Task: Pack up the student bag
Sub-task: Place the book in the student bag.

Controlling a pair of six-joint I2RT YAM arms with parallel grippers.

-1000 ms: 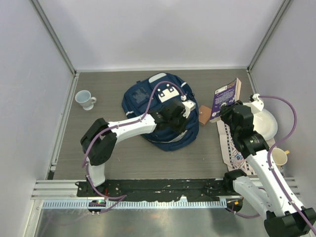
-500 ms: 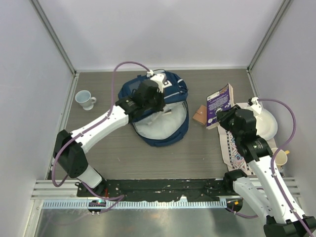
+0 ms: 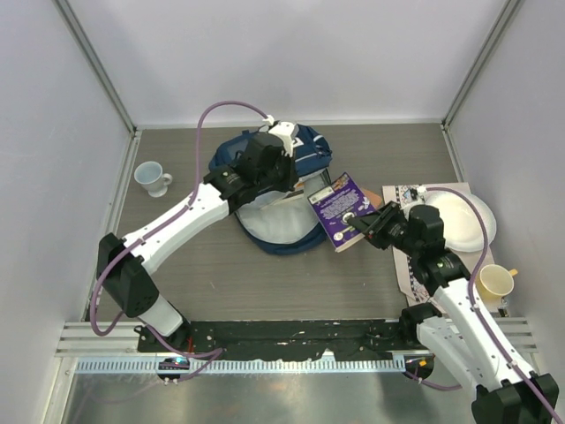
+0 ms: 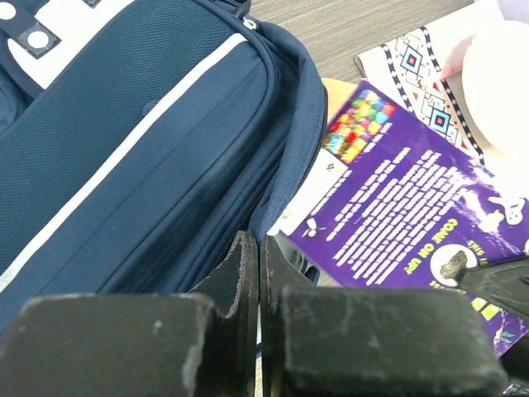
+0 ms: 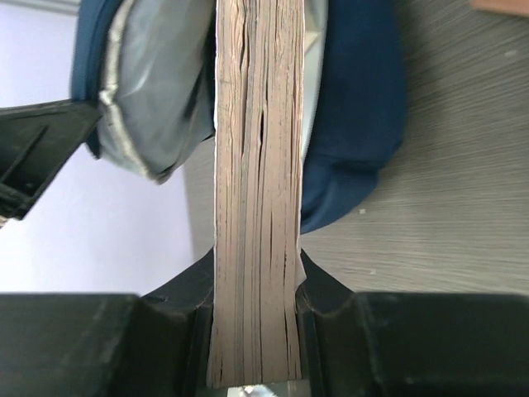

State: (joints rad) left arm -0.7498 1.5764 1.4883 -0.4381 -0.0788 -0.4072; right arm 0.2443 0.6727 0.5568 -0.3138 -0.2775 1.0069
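I will carry the book to the left in the top view with my right gripper, under the bag's raised flap, and release it, since the bag's opening [image 3: 309,188] is there.
The student bag [image 3: 307,147], navy with white stripes, lies at the back middle of the table, its mouth open and the grey lining [image 3: 269,231] showing. My left gripper [image 3: 284,180] is shut on the edge of the bag's flap [image 4: 285,178] and holds it up. My right gripper [image 3: 364,224] is shut on a purple paperback book [image 3: 339,210], which hangs tilted at the right rim of the bag's mouth. In the right wrist view the book's page edge [image 5: 256,207] stands between the pads, with the bag's opening [image 5: 157,99] just beyond it.
A white-and-blue cup [image 3: 152,177] stands at the far left. On the right lie a patterned cloth [image 3: 408,265], a white plate [image 3: 461,221], a yellow cup [image 3: 494,283] and a small brown item [image 3: 378,200]. Grey walls enclose the table.
My right arm has swung left, carrying the book from near the plate to the bag's mouth. My left gripper pulled the flap back, opening the bag, and now holds it.
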